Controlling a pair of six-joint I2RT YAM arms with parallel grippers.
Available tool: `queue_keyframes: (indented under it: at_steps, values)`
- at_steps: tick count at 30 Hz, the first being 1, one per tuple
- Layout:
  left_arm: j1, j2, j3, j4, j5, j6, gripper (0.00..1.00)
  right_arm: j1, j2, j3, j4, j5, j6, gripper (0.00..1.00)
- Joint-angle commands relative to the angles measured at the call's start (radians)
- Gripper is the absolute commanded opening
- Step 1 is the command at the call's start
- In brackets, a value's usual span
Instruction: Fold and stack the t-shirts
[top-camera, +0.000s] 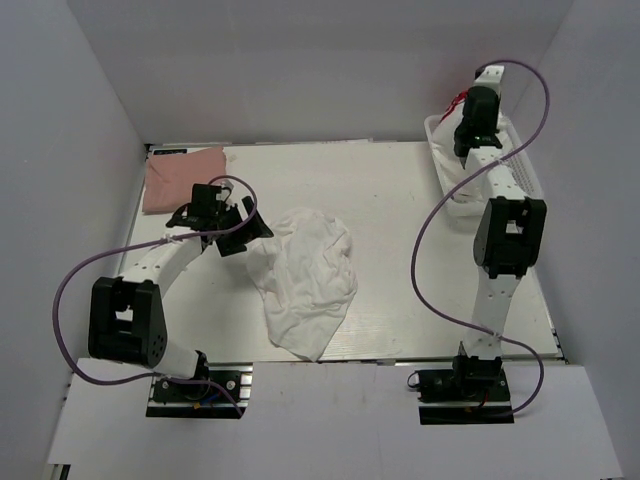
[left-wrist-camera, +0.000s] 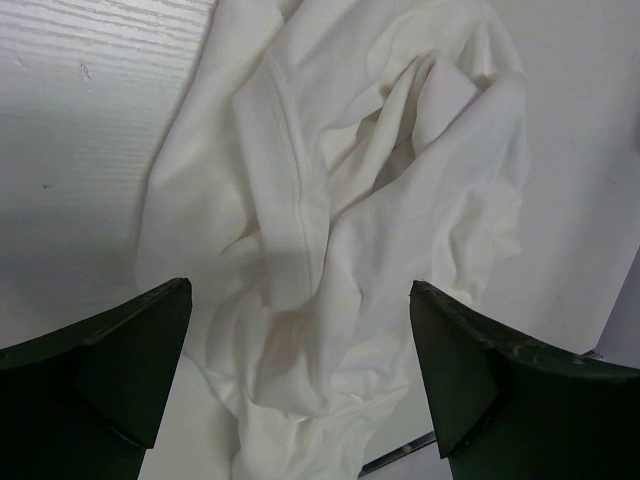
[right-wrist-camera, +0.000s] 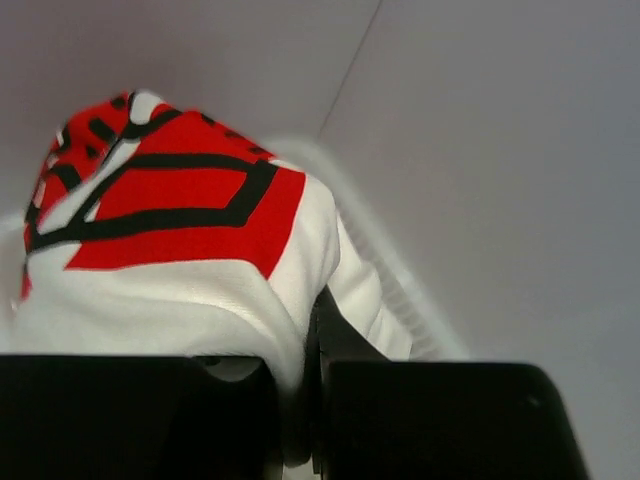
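Observation:
The right gripper moves down into the white mesh basket below it next and releases the white t-shirt, since it holds the t-shirt above the basket's rim.
A crumpled white t-shirt (top-camera: 305, 280) lies in the middle of the table and fills the left wrist view (left-wrist-camera: 340, 220). My left gripper (top-camera: 243, 228) is open at the shirt's upper left edge, its dark fingers (left-wrist-camera: 120, 370) spread on either side of the cloth. A folded dusty-pink t-shirt (top-camera: 182, 178) lies at the back left. My right gripper (top-camera: 462, 135) is over the white mesh basket (top-camera: 530, 180) at the back right, shut on a white t-shirt with a red and black print (right-wrist-camera: 170, 230), which it holds up.
The basket's rim (right-wrist-camera: 400, 290) shows blurred behind the held shirt. Grey walls enclose the table on the left, back and right. The table's front edge runs along a metal rail (top-camera: 400, 355).

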Motion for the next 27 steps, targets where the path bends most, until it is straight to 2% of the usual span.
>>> queue_keyframes:
  at_steps: [1,5,6,10,14,15,17,18,19,20,23,27]
  values:
    - [-0.004,0.023,0.055,-0.028,-0.01,-0.005,1.0,-0.045,0.109,0.094,-0.21,-0.043,0.261,0.0]
    - [-0.004,0.038,0.08,-0.051,-0.01,-0.005,1.0,-0.08,0.227,0.133,-0.334,-0.104,0.406,0.0]
    - [-0.004,0.038,0.08,-0.052,-0.022,-0.005,1.0,-0.097,0.252,0.127,-0.349,-0.167,0.467,0.0]
    - [-0.004,0.038,0.08,-0.061,-0.031,-0.005,1.0,-0.144,0.313,0.156,-0.429,-0.228,0.55,0.0]
    - [-0.004,0.038,0.08,-0.052,-0.031,-0.015,1.0,-0.163,0.293,0.164,-0.461,-0.27,0.572,0.0]
    - [-0.004,0.038,0.08,-0.052,-0.02,-0.015,1.0,-0.167,0.287,0.164,-0.482,-0.274,0.573,0.13]
    - [-0.004,0.038,0.08,-0.052,-0.011,-0.015,1.0,-0.177,0.232,0.15,-0.484,-0.29,0.584,0.5]
    - [-0.004,0.029,0.08,-0.052,-0.011,-0.015,1.0,-0.18,0.212,0.141,-0.502,-0.291,0.581,0.62]
    - [-0.004,0.029,0.08,-0.052,-0.011,-0.015,1.0,-0.18,0.163,0.132,-0.489,-0.293,0.566,0.85]
    - [-0.014,0.002,0.08,-0.052,-0.011,-0.015,1.0,-0.181,0.113,0.103,-0.486,-0.299,0.558,0.9]
    - [-0.014,-0.029,0.062,-0.08,-0.035,-0.015,1.0,-0.174,-0.036,0.085,-0.49,-0.324,0.506,0.9]
    - [-0.014,-0.042,0.022,-0.143,-0.098,-0.028,1.0,-0.163,-0.177,0.082,-0.574,-0.445,0.489,0.9]
